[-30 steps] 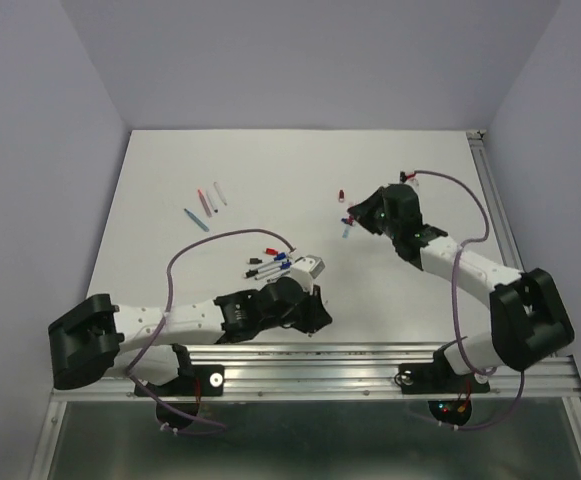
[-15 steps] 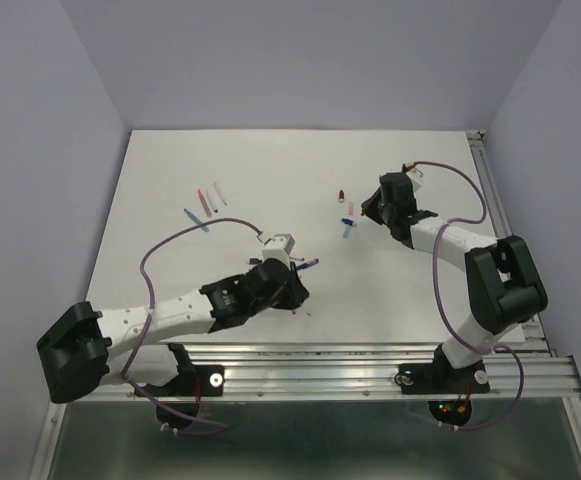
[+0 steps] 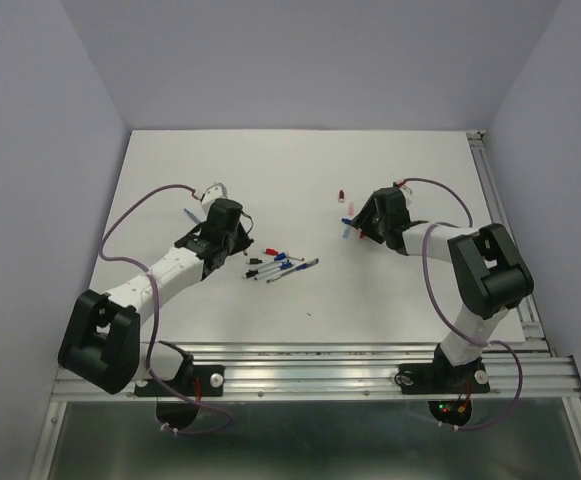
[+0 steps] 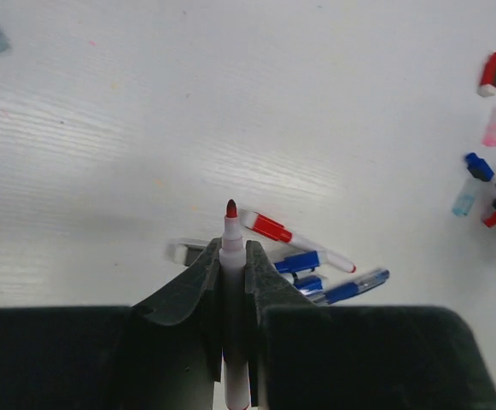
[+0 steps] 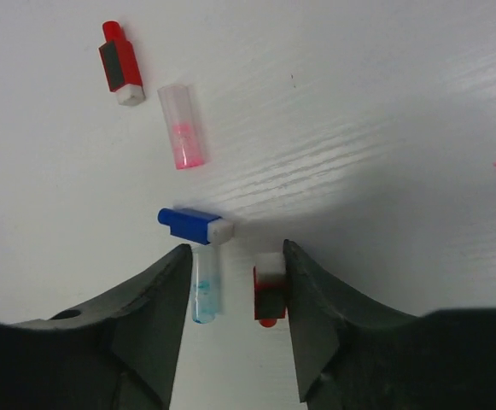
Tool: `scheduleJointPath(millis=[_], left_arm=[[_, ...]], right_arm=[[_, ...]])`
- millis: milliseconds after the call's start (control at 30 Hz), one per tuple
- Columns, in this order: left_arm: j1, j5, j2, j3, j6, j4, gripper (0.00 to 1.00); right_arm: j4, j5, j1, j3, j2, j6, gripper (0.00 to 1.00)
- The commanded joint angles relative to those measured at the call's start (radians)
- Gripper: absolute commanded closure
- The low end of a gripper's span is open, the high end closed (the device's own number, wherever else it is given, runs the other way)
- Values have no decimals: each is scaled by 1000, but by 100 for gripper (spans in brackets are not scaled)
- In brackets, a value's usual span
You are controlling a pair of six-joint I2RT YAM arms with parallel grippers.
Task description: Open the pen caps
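Next, my left gripper moves outward and down to release the white pen (image 4: 230, 235), since the tabletop (image 4: 64, 30) beside the light blue pen body lies outward and below.
My left gripper (image 3: 222, 228) (image 4: 232, 249) is shut on a white pen (image 4: 230, 235) with a bare red tip, held above the table left of centre. My right gripper (image 3: 361, 227) (image 5: 235, 256) is open, low over the table. A red pen cap (image 5: 269, 295) lies between its jaws against the right finger. A blue cap (image 5: 195, 225) and a clear bluish cap (image 5: 203, 286) lie by the left finger. Farther off are a clear pink cap (image 5: 182, 125) and another red cap (image 5: 121, 61) (image 3: 341, 194).
Several capped pens (image 3: 282, 265), red and blue, lie in a loose pile mid-table; a red-capped one (image 4: 290, 237) shows just beyond my left fingers. A light blue barrel (image 3: 192, 216) lies at the back left. A metal rail (image 3: 320, 370) runs along the near edge.
My left arm swung from the near edge toward the back left, carrying the red-tipped pen. My right gripper opened and the red cap now rests on the table between its jaws.
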Motion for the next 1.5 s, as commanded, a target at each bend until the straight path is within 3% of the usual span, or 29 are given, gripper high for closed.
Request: scheduleJointPath(millis=[0,133,367,800,1267,1467], left_arm=[[91,70,34,37,69,11,92],[166,47,89,74,101,24,90],[302,128,274,166,123,60,93],[355,79,411,327,179,10,94],[357,-13,552,444,213,-58,93],[358,-16,566,450,213,-55,94]], right_arm=[[-14,6,3,-57,-45,17,42],[1,0,3,-95,-140,11,30],[35,-83,1,-108,-237,-51,21],[30,-205,9,40,-9,-166,15],[-119,115,122,120,56,-372,12],[-99,371,211,132,93,-446,7]])
